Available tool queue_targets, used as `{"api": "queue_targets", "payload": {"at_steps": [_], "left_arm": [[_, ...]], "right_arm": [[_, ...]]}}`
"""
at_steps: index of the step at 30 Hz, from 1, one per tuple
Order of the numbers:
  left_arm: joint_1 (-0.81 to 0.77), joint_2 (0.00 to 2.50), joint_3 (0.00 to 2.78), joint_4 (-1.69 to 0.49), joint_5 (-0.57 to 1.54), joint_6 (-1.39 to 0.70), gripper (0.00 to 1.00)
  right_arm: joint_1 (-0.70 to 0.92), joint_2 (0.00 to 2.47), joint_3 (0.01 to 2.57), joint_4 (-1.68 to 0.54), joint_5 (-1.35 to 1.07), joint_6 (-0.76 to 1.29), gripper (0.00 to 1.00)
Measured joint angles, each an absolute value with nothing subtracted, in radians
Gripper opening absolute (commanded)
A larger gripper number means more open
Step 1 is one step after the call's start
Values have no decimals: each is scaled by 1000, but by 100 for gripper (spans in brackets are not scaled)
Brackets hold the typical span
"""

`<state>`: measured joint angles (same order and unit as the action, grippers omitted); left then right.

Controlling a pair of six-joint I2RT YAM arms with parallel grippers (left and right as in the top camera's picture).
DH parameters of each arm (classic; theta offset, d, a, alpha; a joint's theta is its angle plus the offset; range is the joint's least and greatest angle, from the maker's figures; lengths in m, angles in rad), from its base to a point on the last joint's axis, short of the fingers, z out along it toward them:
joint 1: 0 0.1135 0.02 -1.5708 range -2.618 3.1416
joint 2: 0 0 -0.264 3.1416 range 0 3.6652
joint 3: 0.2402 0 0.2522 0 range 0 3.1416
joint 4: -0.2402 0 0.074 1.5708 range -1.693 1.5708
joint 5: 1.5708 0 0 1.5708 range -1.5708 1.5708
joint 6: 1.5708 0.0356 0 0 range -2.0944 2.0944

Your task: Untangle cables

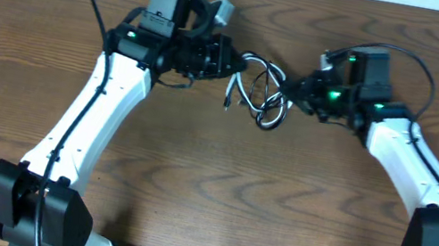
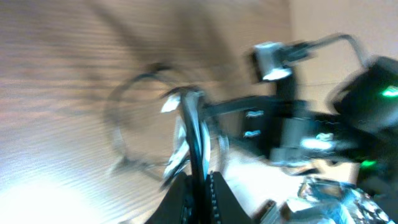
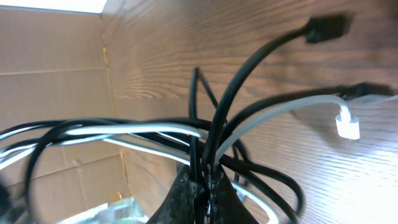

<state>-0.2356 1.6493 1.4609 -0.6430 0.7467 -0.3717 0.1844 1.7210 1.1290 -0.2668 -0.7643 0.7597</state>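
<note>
I should next pull my right gripper away from my left gripper, toward the right in the overhead view, until the strands slide out of its fingers, as the tangle hangs looped between both.
A tangle of a black cable (image 1: 270, 105) and a white cable (image 1: 253, 59) hangs between my two grippers over the far middle of the table. My left gripper (image 1: 232, 60) is shut on a black strand (image 2: 198, 140) at the tangle's left side; the left wrist view is blurred. My right gripper (image 1: 294, 91) is shut on several black and white strands (image 3: 208, 146) at its right side. In the right wrist view a black plug (image 3: 324, 27) and a white plug (image 3: 348, 126) stick out over the wood.
The wooden table (image 1: 217, 186) spreads below the arms. The right arm's body (image 2: 348, 124) shows in the left wrist view, close beyond the tangle. A cardboard wall (image 3: 50, 74) stands along the table's left edge.
</note>
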Motion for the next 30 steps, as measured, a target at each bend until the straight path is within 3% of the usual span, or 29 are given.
{"api": "queue_targets", "payload": {"at_steps": [8, 16, 26, 27, 29, 30], "left_arm": [[-187, 1649, 1450, -822, 494, -235, 7], [-187, 1651, 1419, -831, 446, -155, 8], [-186, 1667, 1413, -823, 412, -118, 7], [-186, 1667, 1413, -822, 413, -115, 7], [-186, 1667, 1413, -814, 421, -114, 7], [-186, 1667, 1413, -802, 439, -109, 7]], "right_arm": [[11, 1602, 1129, -439, -823, 548, 1], [-65, 1489, 1129, -531, -746, 467, 1], [-163, 1367, 1129, -799, -144, 500, 1], [-163, 1367, 1129, -802, -124, 500, 6], [-163, 1367, 1129, -794, -99, 488, 34], [-162, 1368, 1129, -774, -118, 464, 42]]}}
